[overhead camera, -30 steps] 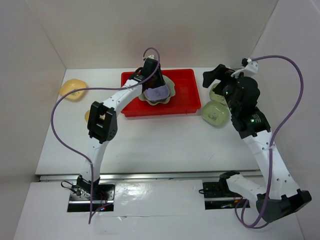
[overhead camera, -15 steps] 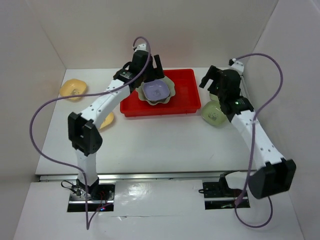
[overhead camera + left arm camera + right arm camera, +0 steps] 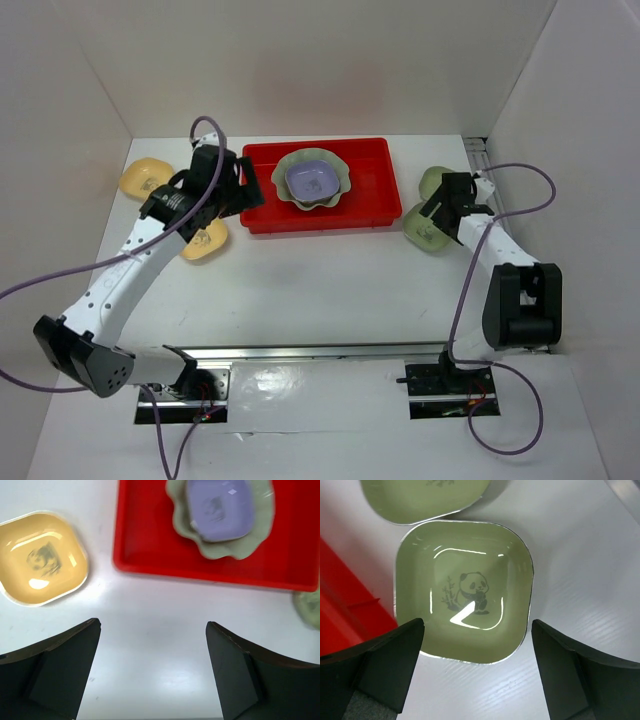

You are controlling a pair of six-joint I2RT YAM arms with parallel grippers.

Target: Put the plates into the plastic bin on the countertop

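Observation:
The panda dish's rim away from the bin has bare countertop beside it with room for fingers, so my right gripper will next go down onto it, toward the right in the wrist view.
The red plastic bin point(image 3: 365, 205) stands at the back middle of the white countertop point(image 3: 320, 280). In it lies the pale-green scalloped dish point(image 3: 338, 190) with a lavender dish point(image 3: 312, 180) resting inside it; both show in the left wrist view too, scalloped dish point(image 3: 260, 525) and lavender dish point(image 3: 217, 507). My left gripper point(image 3: 235, 192) hangs open and empty point(image 3: 152, 670) over bare countertop, left of the bin's front corner. A yellow-orange dish point(image 3: 42, 557) lies nearby. My right gripper point(image 3: 435, 212) is open point(image 3: 477, 670), its fingers either side of the near rim of a light green panda dish point(image 3: 462, 592).
A second yellow-orange dish point(image 3: 147, 178) sits at the far left near the wall. Another light green dish point(image 3: 425, 495) lies just behind the panda one, beside the bin's right end point(image 3: 340, 595). White walls close in on both sides and the back.
My left gripper opened, left the lavender dish on the scalloped dish in the bin, and swung left out of the bin. My right arm dropped down over the light green dish.

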